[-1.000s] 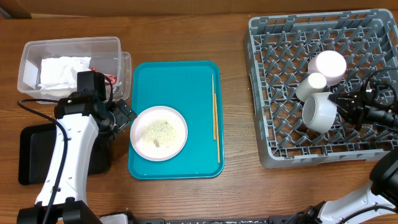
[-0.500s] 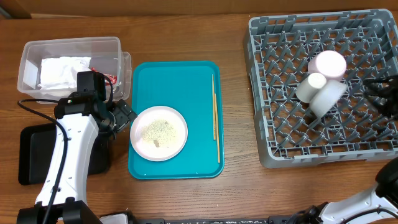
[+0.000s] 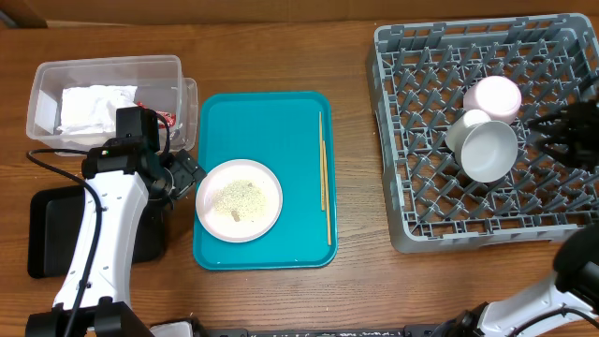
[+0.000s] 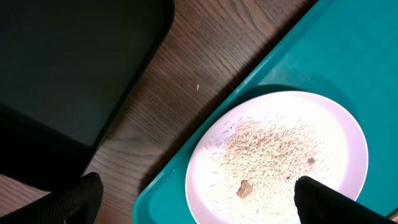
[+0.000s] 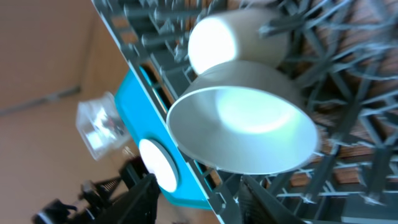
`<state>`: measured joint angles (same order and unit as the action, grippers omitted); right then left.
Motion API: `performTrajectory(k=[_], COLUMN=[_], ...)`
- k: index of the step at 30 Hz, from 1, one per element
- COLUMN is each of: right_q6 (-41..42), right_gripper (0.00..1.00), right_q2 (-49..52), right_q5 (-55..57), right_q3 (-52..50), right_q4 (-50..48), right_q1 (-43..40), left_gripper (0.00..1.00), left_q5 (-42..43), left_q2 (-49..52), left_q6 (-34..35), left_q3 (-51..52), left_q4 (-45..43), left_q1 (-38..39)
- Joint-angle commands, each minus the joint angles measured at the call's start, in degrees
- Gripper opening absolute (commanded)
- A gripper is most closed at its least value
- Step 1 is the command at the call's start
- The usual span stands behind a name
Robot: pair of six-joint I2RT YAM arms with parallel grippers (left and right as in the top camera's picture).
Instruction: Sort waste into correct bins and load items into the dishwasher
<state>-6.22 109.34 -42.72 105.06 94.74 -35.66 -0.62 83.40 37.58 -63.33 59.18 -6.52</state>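
Note:
I will move my right gripper across the tilted white bowl toward the teal tray and turn it onto the bowl's rim on the tray side.
A small pale plate with rice-like crumbs lies on the teal tray. My left gripper hangs open at the plate's left edge; its dark fingertips straddle the plate and hold nothing. The white bowl lies tilted in the grey dish rack beside a white cup and a pale pink dish. My right gripper is open just right of the bowl, apart from it. Two chopsticks lie on the tray. The clear tub holds the napkin and red wrapper.
The teal tray sits at mid-table. A black tray lies at the front left, partly under my left arm. The rack's upright pegs surround the bowl and my right gripper. Bare wooden table runs between tray and rack.
My right gripper opened, let go of the bowl and drew back to the right. The bowl settled in the rack against the cup. The left arm has not moved.

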Motion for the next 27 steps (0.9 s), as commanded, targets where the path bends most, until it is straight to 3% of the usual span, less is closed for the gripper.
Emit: performTrajectory(k=[1,10,17,20,27], right_q6=[0.1,17.9,31.4,35.0,35.1], right_gripper=[0.41,0.4,0.43,0.44,0.44], right_q2=[-1.3,-1.3,-1.3,-1.3,-1.2], right_q5=[5.3,32.7,50.8,54.7,54.7], right_q3=[1.3,1.1,1.1,1.1,-2.6], right_q4=[-0.2,-6.8,-7.8,-7.8,-12.4], right_q1=[7.2,27.1,36.1,37.6,37.6], left_gripper=[1.0,1.0,1.0,1.0,1.0], left_q5=[0.1,0.1,0.1,0.1,0.1], left_q2=[-0.2,-0.2,-0.2,-0.2,-0.2], left_q6=[0.8,0.8,0.8,0.8,0.8], left_q3=[0.0,0.0,0.0,0.0,0.0], left_q4=[0.1,0.1,0.1,0.1,0.1], left_q1=[-0.2,-0.2,-0.2,-0.2,-0.2])
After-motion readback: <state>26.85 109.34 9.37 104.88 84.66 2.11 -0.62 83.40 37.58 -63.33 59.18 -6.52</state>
